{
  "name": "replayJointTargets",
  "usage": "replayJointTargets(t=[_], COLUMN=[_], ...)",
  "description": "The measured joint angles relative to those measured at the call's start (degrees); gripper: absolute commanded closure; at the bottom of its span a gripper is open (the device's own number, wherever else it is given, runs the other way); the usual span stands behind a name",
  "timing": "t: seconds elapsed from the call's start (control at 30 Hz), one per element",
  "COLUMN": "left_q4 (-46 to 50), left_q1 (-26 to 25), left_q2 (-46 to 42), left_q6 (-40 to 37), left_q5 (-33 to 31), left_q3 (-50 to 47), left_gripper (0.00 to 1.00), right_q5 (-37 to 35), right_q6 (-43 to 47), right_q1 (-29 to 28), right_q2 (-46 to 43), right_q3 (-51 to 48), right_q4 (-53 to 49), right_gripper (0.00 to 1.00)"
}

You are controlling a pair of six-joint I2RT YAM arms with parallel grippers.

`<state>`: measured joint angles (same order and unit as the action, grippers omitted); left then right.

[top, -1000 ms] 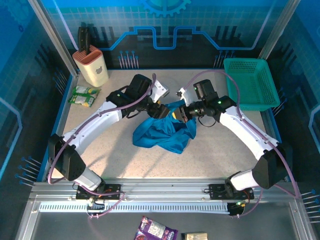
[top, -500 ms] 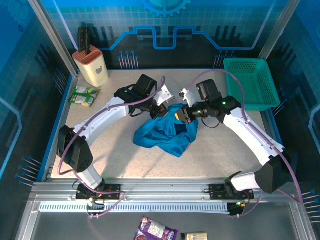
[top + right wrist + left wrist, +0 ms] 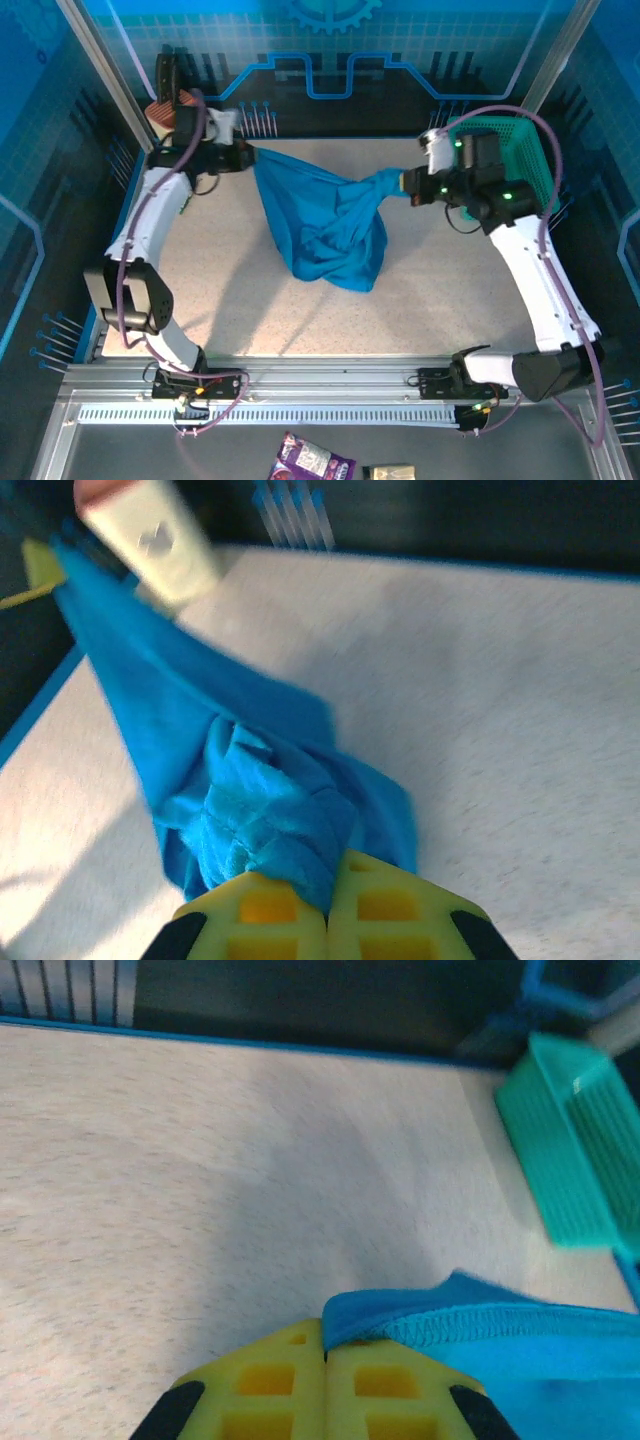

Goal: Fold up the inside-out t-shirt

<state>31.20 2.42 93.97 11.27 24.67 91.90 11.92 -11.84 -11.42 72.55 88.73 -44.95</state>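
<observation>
The bare tabletop is open below my left gripper, nearer my base, so it needs to draw back and down to release the stitched hem there.
The inside-out t-shirt [image 3: 325,215] is a plain blue cloth stretched in the air between both arms, its middle sagging in a bunch toward the table. My left gripper [image 3: 250,158] at the far left is shut on a stitched hem of the shirt [image 3: 470,1325], pinched between its yellow pads [image 3: 270,1385]. Over on the right, my right gripper [image 3: 408,183] is shut on a thick gathered wad of the shirt [image 3: 270,810], which fans away from its yellow pads [image 3: 390,905] toward the left arm.
A teal-green mesh basket [image 3: 505,140] stands at the back right, close behind the right wrist, and appears as the basket [image 3: 575,1150] in the left wrist view. A cream knife block [image 3: 170,110] sits at the back left corner, and as the block [image 3: 150,535] behind the shirt.
Both arms have swung apart from the table's middle to the back corners, lifting the shirt off the table and stretching it out. The left gripper closed on the hem during this.
</observation>
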Motion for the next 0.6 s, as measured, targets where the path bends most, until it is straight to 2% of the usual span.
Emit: replayJointTargets(t=[0.1,0.23,0.4,0.53,0.6], left_q4=[-4.59,-7.85,-8.59,-7.80,-5.09], left_q1=[9.27,17.49,19.61,19.41,16.83], left_q2=[-5.18,-15.91,-29.51,-36.20,-37.40], left_q6=[9.27,16.61,19.63,20.44,20.39], left_q5=[3.69,8.37,12.55,12.41,10.23], left_q3=[-6.29,-16.70,-28.35,-40.24,-46.21], left_gripper=[1.00,1.00,1.00,1.00,0.78], right_q5=[-1.75,-2.97,-0.42,1.27,0.74], right_q6=[-1.44,-2.71,-5.05,-7.26,-8.76], right_q1=[5.31,10.71,18.40,20.41,20.41], right_q2=[-2.27,-5.79,-10.71,-12.13,-12.00], right_q3=[2.49,2.05,-7.17,-20.20,-26.80], right_q4=[0.00,-0.42,-0.63,-0.46,-0.94], right_gripper=[1.00,1.00,1.00,0.98,0.65])
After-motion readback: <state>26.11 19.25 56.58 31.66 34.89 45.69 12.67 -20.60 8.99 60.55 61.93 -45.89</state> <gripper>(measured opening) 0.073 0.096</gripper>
